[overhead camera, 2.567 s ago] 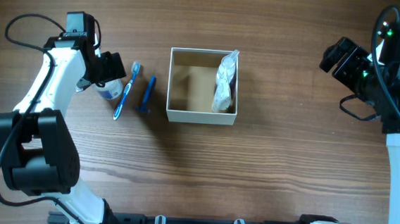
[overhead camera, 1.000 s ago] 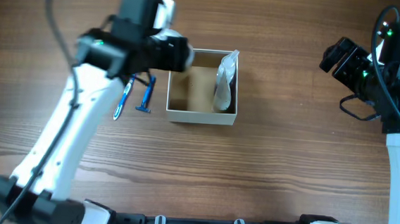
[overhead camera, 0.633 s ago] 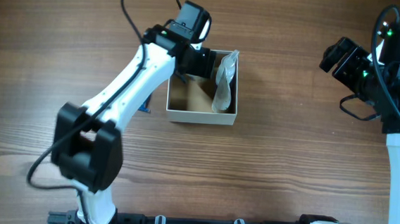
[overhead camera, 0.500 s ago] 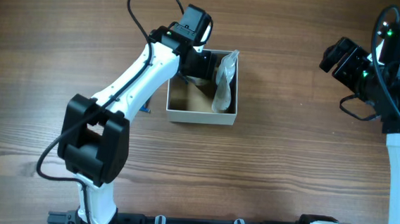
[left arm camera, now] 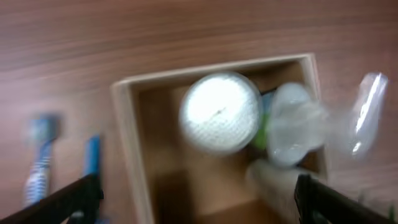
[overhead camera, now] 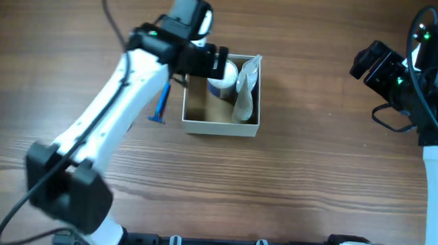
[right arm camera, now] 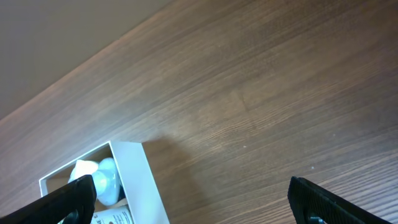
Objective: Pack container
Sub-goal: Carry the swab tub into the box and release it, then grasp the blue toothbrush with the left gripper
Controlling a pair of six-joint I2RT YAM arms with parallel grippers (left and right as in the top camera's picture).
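Observation:
My left gripper is to move away from the box (left arm camera: 127, 143) next, going past the blue razor and then down to the handle of the blue toothbrush.
The container (overhead camera: 220, 127) is a square cream-walled box with a brown floor at the table's middle. A round white jar (overhead camera: 223, 70) sits inside it at the back, next to a clear plastic bag of toiletries (overhead camera: 246, 90) along the right wall. My left gripper (overhead camera: 208, 60) is open and empty at the box's back left corner. In the blurred left wrist view the jaws (left arm camera: 196, 193) are spread wide over the box (left arm camera: 127, 143), with the jar (left arm camera: 219, 112) below them. My right gripper (overhead camera: 370, 63) is open and empty at the far right.
A blue razor (overhead camera: 161, 103) lies on the wood just left of the box. The left wrist view shows it (left arm camera: 92, 155) beside a blue toothbrush (left arm camera: 40, 165). The right wrist view shows the box corner (right arm camera: 146, 186) and bare wooden table.
My left arm swung from the table's left to the box with the white jar and let it go inside. The gripper then drew back slightly leftward. The right arm stayed still.

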